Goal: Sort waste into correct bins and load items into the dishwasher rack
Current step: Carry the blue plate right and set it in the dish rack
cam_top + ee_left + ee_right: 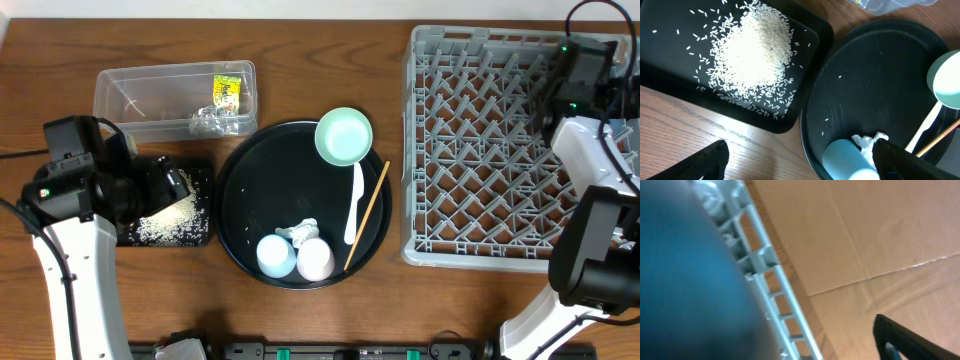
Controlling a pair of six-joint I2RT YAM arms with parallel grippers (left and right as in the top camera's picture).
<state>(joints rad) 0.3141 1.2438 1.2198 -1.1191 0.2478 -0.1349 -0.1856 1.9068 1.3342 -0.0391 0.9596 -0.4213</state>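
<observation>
Next, my right gripper moves across the rack [480,150] to the mint bowl to its left in the overhead view and lowers onto the free rack-side rim [370,137].
The black rectangular tray [200,232] [670,65] holds a pile of rice [752,50]. My left gripper [160,185] [801,165] is open and empty, over that tray. The clear tub [120,95] holds the yellow-green wrapper [227,92] and whitish scraps [210,124]. The mint bowl [343,135], white spoon [355,205], chopstick [368,212], pale blue cup [275,254] [845,160], pink cup [316,259] and a crumpled scrap [300,232] [867,142] lie on the round tray. My right gripper [575,85] is over the far right of the grey rack [480,150]. One finger shows, far from a blurred dark blue shape [685,280], the blue plate.
The large round black tray [240,190] [875,80] sits between the rectangular tray and the rack, with a few stray rice grains on it. The rack's rim [785,310] runs close beside the table edge, with a brown floor beyond it.
</observation>
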